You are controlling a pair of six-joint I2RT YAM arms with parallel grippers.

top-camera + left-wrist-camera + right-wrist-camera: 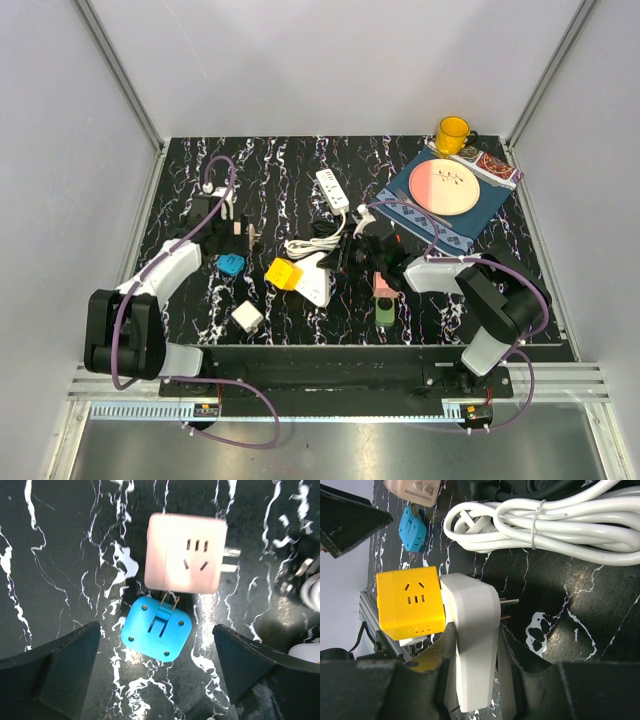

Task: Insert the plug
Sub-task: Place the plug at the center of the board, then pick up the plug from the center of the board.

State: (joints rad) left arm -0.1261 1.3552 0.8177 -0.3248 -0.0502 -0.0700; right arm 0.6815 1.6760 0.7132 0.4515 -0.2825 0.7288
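Observation:
The blue plug's body (230, 265) (156, 631) is below and back of my left gripper, and the plug sits crooked. My left gripper will go down next, pull back onto it and turn a little.
A blue plug (156, 628) lies flat on the black marble table, its two folding prongs touching the lower edge of a pink socket cube (185, 553). My left gripper (157, 675) hovers over them, open, both fingers wide of the plug and nothing between them. In the top view the blue plug (231, 264) lies just near of the left gripper (235, 235). My right gripper (475, 645) is shut on a white plug adapter (472, 630), whose two prongs point right. A yellow socket cube (410, 602) sits against the adapter's left side.
A coiled white cable (560, 520) lies beyond the adapter, with a white power strip (332, 189) behind it. A small white cube (246, 317) and a pink-and-green block (384, 298) sit near the front edge. At the back right are a blue mat (490, 205), a plate (448, 187) and a yellow mug (453, 134).

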